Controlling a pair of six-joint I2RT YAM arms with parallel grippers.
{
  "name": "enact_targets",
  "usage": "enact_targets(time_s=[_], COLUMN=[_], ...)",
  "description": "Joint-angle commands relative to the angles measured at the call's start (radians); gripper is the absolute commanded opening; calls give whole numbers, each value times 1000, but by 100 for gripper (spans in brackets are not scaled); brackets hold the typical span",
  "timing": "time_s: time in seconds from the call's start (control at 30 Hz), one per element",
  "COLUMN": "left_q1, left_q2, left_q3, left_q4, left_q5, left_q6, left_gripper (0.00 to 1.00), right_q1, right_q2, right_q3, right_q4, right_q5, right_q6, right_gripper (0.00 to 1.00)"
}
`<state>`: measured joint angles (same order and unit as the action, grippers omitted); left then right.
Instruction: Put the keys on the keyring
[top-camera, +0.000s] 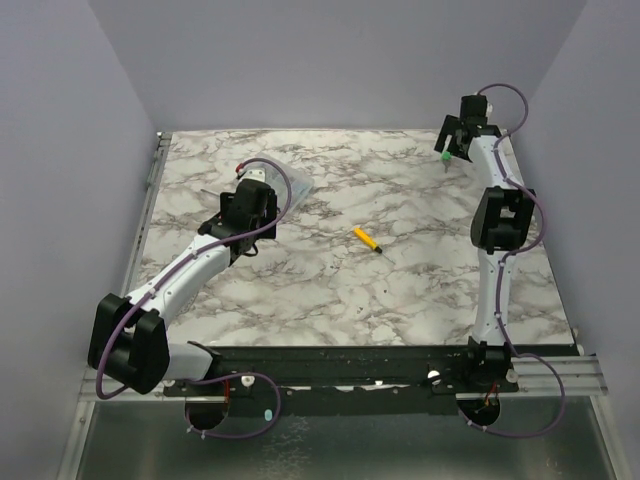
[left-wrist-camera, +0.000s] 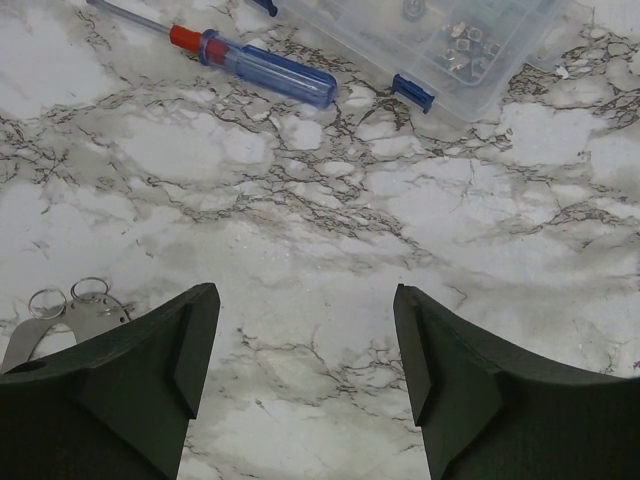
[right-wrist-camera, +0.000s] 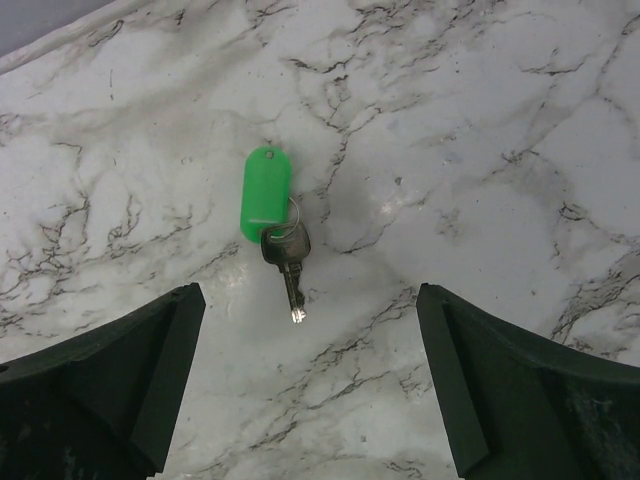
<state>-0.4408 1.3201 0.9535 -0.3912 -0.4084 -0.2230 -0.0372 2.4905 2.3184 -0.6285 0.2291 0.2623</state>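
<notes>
The long sides of the green tag (top-camera: 443, 156) (right-wrist-camera: 266, 195) face the fingers of my right gripper, so my right gripper will next lower while moving outward and slightly to the left until the fingers are on either side of the tag.
The key (right-wrist-camera: 287, 255) is a small silver key on a little ring with a bright green tag (right-wrist-camera: 266, 195). It lies flat on the marble table, just ahead of my right gripper (right-wrist-camera: 310, 370), which is open and empty above it. In the top view the green tag (top-camera: 443, 156) shows at the far right, below the right gripper (top-camera: 452, 140). A pale grey metal strip with two small wire rings (left-wrist-camera: 70, 310), seemingly the keyring, lies by the left finger of my left gripper (left-wrist-camera: 305, 340). That gripper is open and empty over bare marble.
A red-and-blue-handled screwdriver (left-wrist-camera: 265, 70) and a clear plastic compartment box (left-wrist-camera: 450, 40) lie ahead of the left gripper. A short yellow stick with a black tip (top-camera: 367, 240) lies mid-table. Walls close in the back and both sides.
</notes>
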Motion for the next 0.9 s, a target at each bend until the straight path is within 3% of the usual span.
enact_targets(time_s=[0.0, 0.2, 0.47, 0.57, 0.73, 0.87], left_q1=[-6, -6, -6, -5, -6, -6], left_q2=[-24, -11, 9, 19, 22, 19], left_q3=[24, 24, 26, 30, 34, 34], left_q4=[-3, -1, -2, -2, -2, -3], left_q5=[-9, -6, -6, -4, 4, 10], left_q6=[9, 7, 7, 9, 10, 9], left_gripper=[77, 76, 76, 75, 75, 74], right_q1=[-19, -20, -20, -19, -18, -15], right_q2=[71, 176, 265, 286, 286, 278], right_q3=[78, 186, 230, 241, 209, 205], right_q4=[46, 91, 194, 195, 206, 205], right_q5=[-66, -113, -110, -112, -140, -159], right_q6=[-32, -32, -36, -50, -48, -31], right_gripper=[100, 99, 84, 71, 42, 29])
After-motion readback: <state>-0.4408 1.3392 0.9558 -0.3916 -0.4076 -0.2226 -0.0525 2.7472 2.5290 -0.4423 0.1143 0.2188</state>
